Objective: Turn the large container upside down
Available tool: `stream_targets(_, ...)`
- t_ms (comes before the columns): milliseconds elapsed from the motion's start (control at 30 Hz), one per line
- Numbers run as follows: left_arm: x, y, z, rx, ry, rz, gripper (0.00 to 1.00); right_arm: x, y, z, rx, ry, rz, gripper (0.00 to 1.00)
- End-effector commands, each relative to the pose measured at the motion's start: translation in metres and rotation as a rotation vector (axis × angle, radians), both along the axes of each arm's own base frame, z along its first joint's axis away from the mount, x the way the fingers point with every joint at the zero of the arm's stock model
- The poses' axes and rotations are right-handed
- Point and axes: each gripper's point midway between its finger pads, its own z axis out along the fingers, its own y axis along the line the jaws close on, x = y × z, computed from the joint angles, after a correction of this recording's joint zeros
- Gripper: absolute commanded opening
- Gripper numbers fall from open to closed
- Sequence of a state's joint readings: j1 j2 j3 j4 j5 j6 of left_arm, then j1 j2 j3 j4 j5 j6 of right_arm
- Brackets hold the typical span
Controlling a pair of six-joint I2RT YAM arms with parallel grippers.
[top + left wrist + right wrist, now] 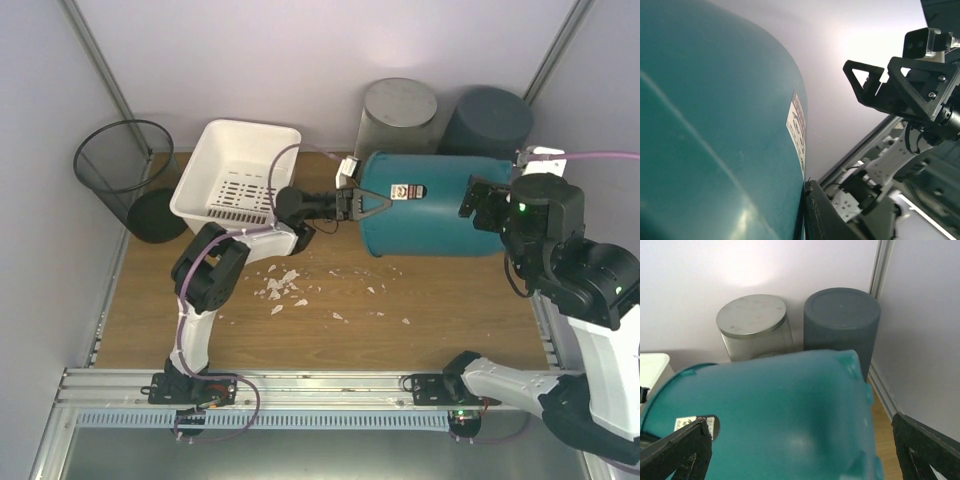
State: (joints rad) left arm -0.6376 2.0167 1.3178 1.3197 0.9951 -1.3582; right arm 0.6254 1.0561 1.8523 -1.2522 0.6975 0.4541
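Note:
Next, my left gripper lowers toward the right in the top view and releases the container's rim onto bare tabletop, since that lies below it on that side.
The large container (pixel 440 205) is a teal bin lying on its side above the wooden table, mouth to the left and base to the right. My left gripper (pixel 365 207) is shut on the rim at its mouth. In the left wrist view one dark finger (pixel 826 217) presses against the teal wall (pixel 715 130) beside a white label. My right gripper (pixel 488 207) stands open at the base end. In the right wrist view its fingertips (pixel 677 452) sit wide apart on either side of the container's teal bottom (pixel 790 410), and I cannot tell whether they touch it.
A white slotted basket (pixel 235 165) stands at the back left, with a black mesh bin (pixel 122 160) in the far left corner. A silver bin (pixel 398 110) and a dark grey bin (pixel 487 120) stand against the back wall. White scraps (pixel 285 288) litter the table.

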Motion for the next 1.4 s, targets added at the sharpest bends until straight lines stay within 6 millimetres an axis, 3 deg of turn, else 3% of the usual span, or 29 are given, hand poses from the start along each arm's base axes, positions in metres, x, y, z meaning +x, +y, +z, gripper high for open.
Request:
stream_targets(0, -0.04, 0.004, 0.044, -0.251, -0.087, -0.098, 0.0, -0.002, -0.007, -0.006, 0.004, 0.015, -0.046, 0.98)
stream_targets(233, -0.049, -0.03, 0.023, -0.274, -0.075, -0.137, 0.0, 0.0, -0.006, -0.008, 0.01, 0.041, -0.054, 0.97)
stream_targets(433, -0.033, -0.046, -0.008, -0.282, -0.005, -0.117, 0.0, 0.008, 0.001, -0.022, -0.013, 0.082, -0.055, 0.98)
stream_targets(567, -0.024, -0.053, -0.034, -0.292, 0.071, -0.114, 0.0, 0.012, 0.006, -0.025, -0.021, 0.096, -0.044, 0.98)
stream_targets(967, -0.018, -0.059, -0.054, -0.279, 0.092, -0.119, 0.01, 0.024, 0.014, -0.043, -0.067, 0.143, -0.034, 1.0)
stream_targets(1233, -0.019, -0.049, -0.063, -0.235, 0.101, -0.118, 0.28, 0.029, 0.023, -0.049, -0.069, 0.163, -0.005, 1.0)
stream_targets(1367, -0.02, -0.042, -0.072, -0.196, 0.095, -0.115, 0.29, 0.033, 0.027, -0.054, -0.072, 0.174, 0.006, 1.0)
